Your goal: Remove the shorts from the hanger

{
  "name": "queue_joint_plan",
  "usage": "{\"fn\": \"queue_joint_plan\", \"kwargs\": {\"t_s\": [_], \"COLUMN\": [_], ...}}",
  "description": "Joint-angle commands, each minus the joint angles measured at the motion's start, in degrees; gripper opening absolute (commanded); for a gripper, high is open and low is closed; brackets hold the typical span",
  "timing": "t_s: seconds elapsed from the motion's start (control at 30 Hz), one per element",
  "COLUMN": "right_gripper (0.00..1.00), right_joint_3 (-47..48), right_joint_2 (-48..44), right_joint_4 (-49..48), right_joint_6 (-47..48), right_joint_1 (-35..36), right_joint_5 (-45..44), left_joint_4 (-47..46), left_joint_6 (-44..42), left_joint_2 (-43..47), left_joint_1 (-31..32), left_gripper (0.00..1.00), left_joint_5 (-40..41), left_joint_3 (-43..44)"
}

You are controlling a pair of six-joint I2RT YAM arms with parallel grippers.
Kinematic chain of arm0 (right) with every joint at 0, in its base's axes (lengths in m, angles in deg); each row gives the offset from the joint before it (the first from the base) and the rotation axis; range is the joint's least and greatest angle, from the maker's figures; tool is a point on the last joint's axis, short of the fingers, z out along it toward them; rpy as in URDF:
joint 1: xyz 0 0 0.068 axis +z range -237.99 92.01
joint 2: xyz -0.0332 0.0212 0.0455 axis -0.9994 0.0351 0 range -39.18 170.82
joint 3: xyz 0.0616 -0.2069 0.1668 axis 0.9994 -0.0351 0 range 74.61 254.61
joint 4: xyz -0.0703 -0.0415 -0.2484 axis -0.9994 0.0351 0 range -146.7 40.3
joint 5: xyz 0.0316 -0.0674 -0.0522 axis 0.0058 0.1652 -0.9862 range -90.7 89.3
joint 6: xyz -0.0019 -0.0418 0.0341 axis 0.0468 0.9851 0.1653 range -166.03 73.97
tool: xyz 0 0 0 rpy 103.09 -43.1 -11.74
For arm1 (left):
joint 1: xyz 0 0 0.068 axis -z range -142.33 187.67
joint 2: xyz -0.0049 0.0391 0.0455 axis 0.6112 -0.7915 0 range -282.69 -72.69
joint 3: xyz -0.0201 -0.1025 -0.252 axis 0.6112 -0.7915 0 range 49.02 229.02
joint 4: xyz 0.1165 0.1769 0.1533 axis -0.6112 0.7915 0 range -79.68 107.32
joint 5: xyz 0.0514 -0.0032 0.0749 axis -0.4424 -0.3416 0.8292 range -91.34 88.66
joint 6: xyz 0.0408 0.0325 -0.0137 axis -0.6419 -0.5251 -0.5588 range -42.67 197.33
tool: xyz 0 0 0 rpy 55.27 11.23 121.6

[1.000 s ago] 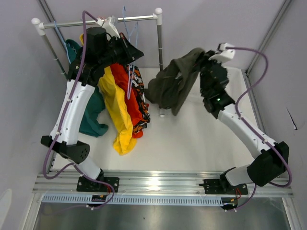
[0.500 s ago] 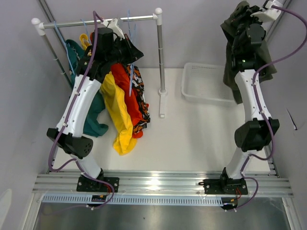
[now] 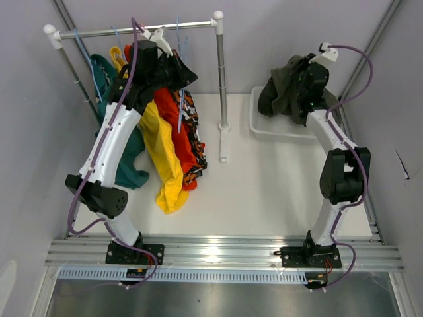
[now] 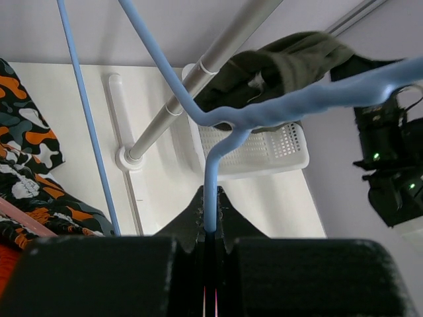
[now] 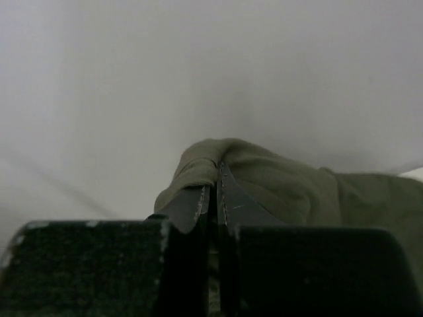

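Observation:
My left gripper will move toward the rack post by the basket, to its right in the top view, and release the blue hanger's shoulder wire.
The dark olive shorts point(image 3: 281, 92) hang bunched from my right gripper point(image 3: 299, 82) just above the white basket point(image 3: 284, 125). The right wrist view has the gripper point(image 5: 215, 181) shut on a fold of that olive cloth point(image 5: 297, 191). My left gripper point(image 3: 176, 66) is up by the rail point(image 3: 132, 30), shut on the shoulder of a bare blue hanger point(image 4: 297, 99); its fingertips point(image 4: 211, 211) pinch the blue wire. The teal point(image 3: 125, 165), yellow point(image 3: 165, 165), red-orange point(image 3: 177, 129) and patterned shorts point(image 3: 195, 132) hang from the rack on the left.
The rack's right post point(image 3: 222, 79) and its foot point(image 3: 225, 142) stand between the hanging clothes and the basket. Grey walls close in at the back and on both sides. White tabletop point(image 3: 264, 191) lies in front of the basket.
My right arm swung the olive shorts from mid-table up to the far right, then lowered them over the basket. My left arm lowered slightly, then held the blue hanger still.

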Motion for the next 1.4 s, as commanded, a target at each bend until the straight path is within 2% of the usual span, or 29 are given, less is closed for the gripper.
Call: {"fn": "queue_joint_plan", "kwargs": {"t_s": [0.0, 0.03, 0.07, 0.1, 0.13, 0.17, 0.23, 0.3, 0.43, 0.53, 0.73, 0.9, 0.97, 1.0, 1.1, 1.17, 1.37], "right_gripper": [0.03, 0.12, 0.26, 0.73, 0.87, 0.94, 0.96, 0.97, 0.98, 0.98, 0.98, 0.98, 0.99, 0.99, 0.99, 0.99, 0.99], "right_joint_3": [-5.37, -6.78, -9.49, -10.82, -11.71, -12.33, -14.78, -18.38, -33.29, -40.51, -48.18, -50.91, -51.18, -51.35, -51.62, -52.49, -54.17], "right_joint_2": [-7.51, -8.47, -8.92, -9.18, -9.53, -9.71, -10.67, -12.6, -19.54, -25.43, -36.15, -42.05, -43.46, -43.81, -44.87, -46.0, -48.82], "right_joint_4": [-8.11, -7.24, -4.79, -3.37, -1.45, 3.62, 8.48, 9.29, 5.96, 5.08, 5.51, 7.54, 8.33, 8.68, 10.17, 10.35, 11.32], "right_joint_6": [-0.32, -1.11, -2.33, -4.87, -6.03, -7.26, -11.21, -13.67, -18.43, -18.34, -17.82, -16.59, -16.24, -16.23, -16.32, -16.32, -16.23], "right_joint_1": [3.17, 3.18, 3.18, 3.01, 2.92, 2.83, 2.3, 2.13, 3.26, 4.84, 6.87, 7.05, 7.22, 7.14, 7.66, 8.45, 10.03], "right_joint_5": [0.63, -0.08, -0.08, -0.08, 0.35, 0.35, 2.1, 3.33, 7.03, 6.95, 6.59, 6.24, 6.07, 5.98, 5.81, 5.54, 5.1], "left_joint_4": [-3.54, -3.54, -3.1, -2.84, -2.66, -2.22, -1.96, -1.34, -1.43, -1.16, -3.97, -4.68, -4.86, -4.77, -4.33, -4.5, -4.59], "left_joint_6": [-0.2, -0.2, -0.11, -0.03, 0.15, 0.24, 0.59, 0.59, 3.39, 6.12, 10.87, 12.02, 11.49, 11.23, 10.35, 10.35, 9.47], "left_joint_2": [1.27, 0.66, 0.31, -0.22, -0.57, -1.53, -2.24, -3.65, -8.21, -12.61, -16.22, -15.0, -13.06, -12.36, -9.2, -6.83, -1.81], "left_joint_1": [-0.41, -0.41, -0.32, -0.41, -0.41, -0.32, -0.32, -0.5, -1.9, -2.34, -2.34, -1.56, -0.59, -0.24, 1.52, 2.22, 2.66], "left_gripper": [0.0, 0.0, 0.0, 0.0, 0.0, 0.0, 0.0, 0.0, 0.0, 0.0, 0.0, 0.0, 0.19, 0.35, 0.57, 0.64, 0.65], "left_joint_5": [-1.07, -1.07, -0.98, -1.15, -1.33, -1.33, -1.24, -0.54, -2.28, -3.35, -2.03, -2.56, -2.74, -2.47, -2.65, -3.09, -2.21], "left_joint_3": [0.47, 0.56, 1.52, 2.4, 2.84, 3.8, 5.56, 6.62, 12.31, 16.28, 16.47, 13.22, 11.73, 11.11, 9.71, 8.04, 4.6]}}
